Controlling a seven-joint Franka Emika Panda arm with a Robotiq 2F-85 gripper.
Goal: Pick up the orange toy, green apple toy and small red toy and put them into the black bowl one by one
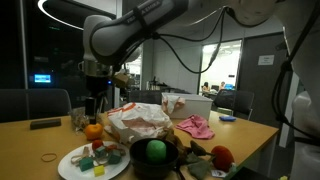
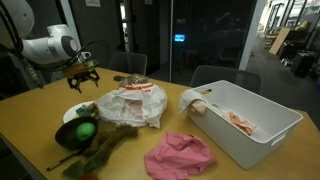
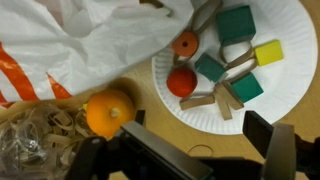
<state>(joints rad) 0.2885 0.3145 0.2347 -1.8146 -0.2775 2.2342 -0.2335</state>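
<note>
My gripper goes left in the wrist view and down around the orange toy (image 1: 93, 132) (image 3: 108, 112) next, because the toy lies off to that side, below my gripper's open fingers.
The orange toy (image 3: 108, 112) lies on the wooden table beside the white paper plate (image 3: 290, 40); it also shows in an exterior view (image 1: 93, 130). The green apple toy (image 1: 156, 150) sits in the black bowl (image 1: 138, 166), as the other exterior view also shows for apple (image 2: 85, 130) and bowl (image 2: 66, 141). A small red ball (image 3: 181, 82) lies on the plate among wooden blocks. My gripper (image 3: 198, 125) is open and empty. It hangs above the table between the orange toy and the plate, seen in both exterior views (image 1: 95, 102) (image 2: 81, 75).
A white plastic bag (image 1: 137, 122) lies behind the plate and bowl. A clear bag of rubber bands (image 3: 35, 135) sits next to the orange toy. A pink cloth (image 2: 180, 155), a white bin (image 2: 250, 125) and a round red toy (image 1: 221, 156) are farther off.
</note>
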